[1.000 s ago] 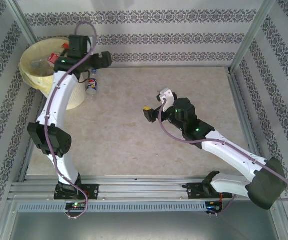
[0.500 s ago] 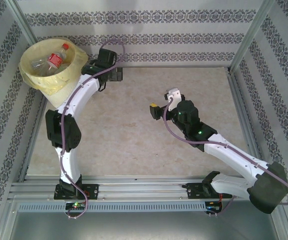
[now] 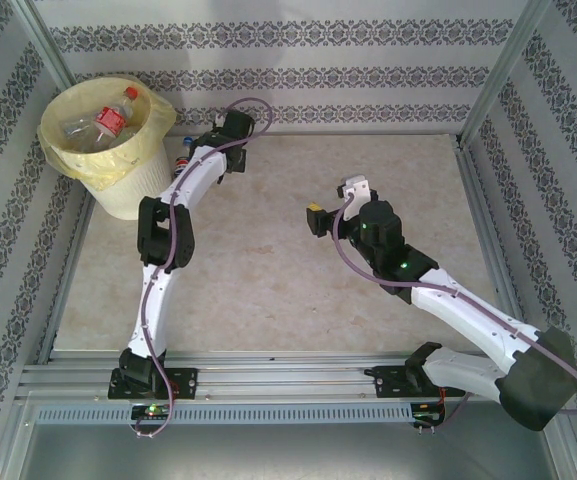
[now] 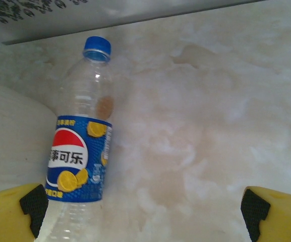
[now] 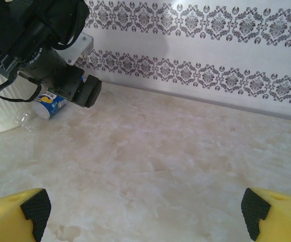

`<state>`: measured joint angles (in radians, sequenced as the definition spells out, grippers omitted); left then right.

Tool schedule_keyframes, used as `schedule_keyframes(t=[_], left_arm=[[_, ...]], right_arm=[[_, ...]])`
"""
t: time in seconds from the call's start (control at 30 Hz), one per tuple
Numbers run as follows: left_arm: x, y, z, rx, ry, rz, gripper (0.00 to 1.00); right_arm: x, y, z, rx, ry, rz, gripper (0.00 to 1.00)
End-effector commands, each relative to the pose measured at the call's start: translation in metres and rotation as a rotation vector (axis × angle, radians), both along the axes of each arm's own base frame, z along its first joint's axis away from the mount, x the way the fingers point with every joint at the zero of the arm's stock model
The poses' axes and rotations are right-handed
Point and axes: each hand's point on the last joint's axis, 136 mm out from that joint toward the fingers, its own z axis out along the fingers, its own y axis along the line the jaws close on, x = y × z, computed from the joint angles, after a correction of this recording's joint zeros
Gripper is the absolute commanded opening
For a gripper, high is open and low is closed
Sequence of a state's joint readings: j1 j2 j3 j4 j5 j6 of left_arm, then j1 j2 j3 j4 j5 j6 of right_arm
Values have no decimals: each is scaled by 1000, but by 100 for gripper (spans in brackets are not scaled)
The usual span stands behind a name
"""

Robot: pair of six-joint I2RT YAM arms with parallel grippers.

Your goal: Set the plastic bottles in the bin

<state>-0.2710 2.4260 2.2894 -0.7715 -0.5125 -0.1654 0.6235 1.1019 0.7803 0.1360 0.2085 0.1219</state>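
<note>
The left gripper shifts toward the bin (image 3: 133, 190) next and lowers its open fingers around the bottle's blue label (image 3: 181, 164), since the bottle lies below, over by one gripper finger.
A clear bottle with a blue label and blue cap (image 4: 79, 161) lies on the table against the bin's white wall (image 4: 9, 136), cap pointing to the back wall. My left gripper (image 4: 145, 214) hangs open just near of it, the bottle by its left finger, not between the jaws. From above, that bottle (image 3: 180, 160) peeks out beside my left gripper (image 3: 203, 152). The bin (image 3: 133, 190), lined with a yellow bag, holds a red-labelled bottle (image 3: 111, 116) and other clear ones. My right gripper (image 3: 335, 203) is open and holds nothing over mid-table.
The back wall with patterned paper (image 3: 368, 112) runs just behind the bottle and bin. A metal frame post (image 3: 493, 80) stands at the far right corner. In the right wrist view, the left wrist (image 5: 44, 45) is ahead and to the left, by the blue-labelled bottle.
My left arm swung off the bin to the right and dropped beside the bottle on the table. The red-labelled bottle now lies uncovered in the bin. My right gripper drifted slightly right.
</note>
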Motion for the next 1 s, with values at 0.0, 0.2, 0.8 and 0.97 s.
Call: schedule_keyframes(t=[0.0,0.2,0.8,0.97], left_arm=[[-7,38,-4,68,47,106,100],[-10,60,-31,-36,98,176,99],[-18,33,-86,-417,194,125,95],[-18,45,-96,-418,191,183,90]], right_arm=[[-1,-11,5,18,-13,-41,98],[-1,-15,6,20,-12,-51,98],[1,-17,4,33,3,-63,98],[1,-15,4,37,7,-59,98]])
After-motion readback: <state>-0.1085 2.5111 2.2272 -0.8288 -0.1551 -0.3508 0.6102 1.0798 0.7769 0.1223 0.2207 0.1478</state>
